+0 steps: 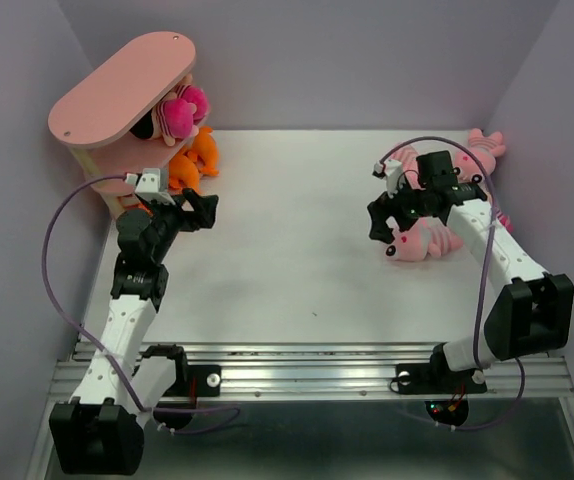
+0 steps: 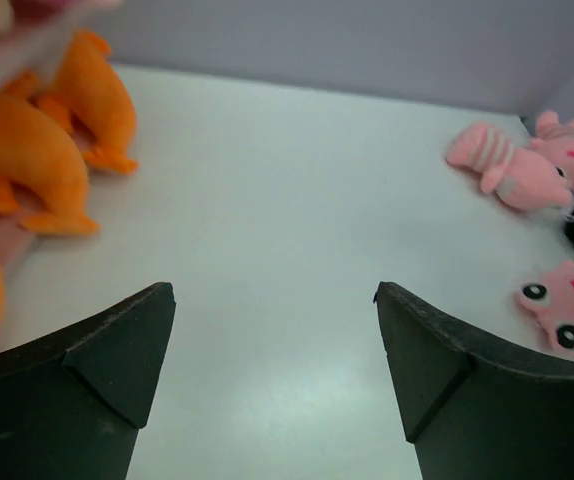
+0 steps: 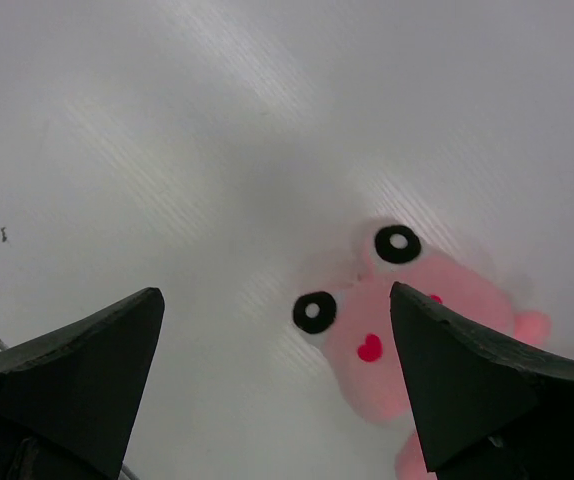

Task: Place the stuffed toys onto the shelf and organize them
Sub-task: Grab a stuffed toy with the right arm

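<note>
My right gripper moves to the right in the top view and down onto the doll's black-haired head next, since the doll lies off the shelf among pink toys.
The pink shelf stands at the far left. A black-haired doll in magenta sits on a tier under its top board. Orange stuffed toys are bunched at its lower tier. My left gripper hangs open and empty just right of them, above bare table. On the right, a pink striped toy lies face up. My right gripper hovers open over its head, holding nothing. Another pink toy lies in the far right corner.
Lilac walls close in the white table at the back and both sides. A metal rail runs along the near edge by the arm bases. Purple cables loop from each wrist.
</note>
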`<state>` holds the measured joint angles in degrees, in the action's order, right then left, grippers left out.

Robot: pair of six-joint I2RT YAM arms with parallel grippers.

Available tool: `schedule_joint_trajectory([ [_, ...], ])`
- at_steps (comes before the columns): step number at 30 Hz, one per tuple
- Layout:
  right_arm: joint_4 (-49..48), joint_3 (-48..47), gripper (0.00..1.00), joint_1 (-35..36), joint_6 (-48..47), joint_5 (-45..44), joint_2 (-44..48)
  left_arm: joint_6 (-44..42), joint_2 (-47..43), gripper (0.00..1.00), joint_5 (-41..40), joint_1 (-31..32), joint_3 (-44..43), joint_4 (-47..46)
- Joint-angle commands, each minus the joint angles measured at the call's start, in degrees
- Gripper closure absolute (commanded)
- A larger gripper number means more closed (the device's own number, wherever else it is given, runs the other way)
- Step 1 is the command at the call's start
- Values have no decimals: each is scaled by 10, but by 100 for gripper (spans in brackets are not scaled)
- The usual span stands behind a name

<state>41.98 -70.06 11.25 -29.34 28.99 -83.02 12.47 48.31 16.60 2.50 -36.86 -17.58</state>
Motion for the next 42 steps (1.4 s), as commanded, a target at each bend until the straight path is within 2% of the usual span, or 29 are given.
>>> schedule_joint_trajectory([
  [1, 3, -57, 0, -77, 40, -61, -6, 121, 26, 10, 97, 0, 49, 41],
  [3, 38, -109, 0, -129, 23, -62, -19, 142, 34, 12, 102, 21, 71, 14],
  [5, 49, -131, 0, -157, 7, -62, -28, 143, 47, 12, 57, 65, 73, 4],
  [6, 56, -147, 0, -176, -9, -79, -30, 140, 59, 11, 39, 119, 72, 1],
  [9, 63, -169, 0, -205, -38, -126, -46, 146, 90, 10, -21, 201, 70, -26],
  [12, 63, -184, 0, -233, -57, -152, -60, 160, 114, 10, -30, 242, 86, -60],
  [19, 61, -220, 0, -288, -99, -213, -134, 176, 100, 10, -48, 283, 136, -114],
  [23, 50, -220, 2, -288, -111, -246, -163, 175, 62, 10, -63, 291, 159, -114],
  [30, 8, -229, 10, -288, -101, -254, -226, 187, -8, 10, -79, 292, 202, -111],
  [35, -51, -227, 23, -288, -85, -251, -263, 188, -28, 10, -83, 292, 208, -94],
  [36, -65, -224, 31, -288, -77, -253, -274, 187, -33, 10, -83, 291, 209, -91],
  [38, -73, -216, 37, -288, -72, -255, -282, 186, -38, 10, -86, 292, 207, -81],
  [41, -109, -192, 56, -288, -63, -263, -284, 184, -52, 10, -90, 291, 206, -72],
  [42, -123, -175, 67, -288, -61, -271, -286, 183, -60, 10, -91, 292, 209, -72],
])
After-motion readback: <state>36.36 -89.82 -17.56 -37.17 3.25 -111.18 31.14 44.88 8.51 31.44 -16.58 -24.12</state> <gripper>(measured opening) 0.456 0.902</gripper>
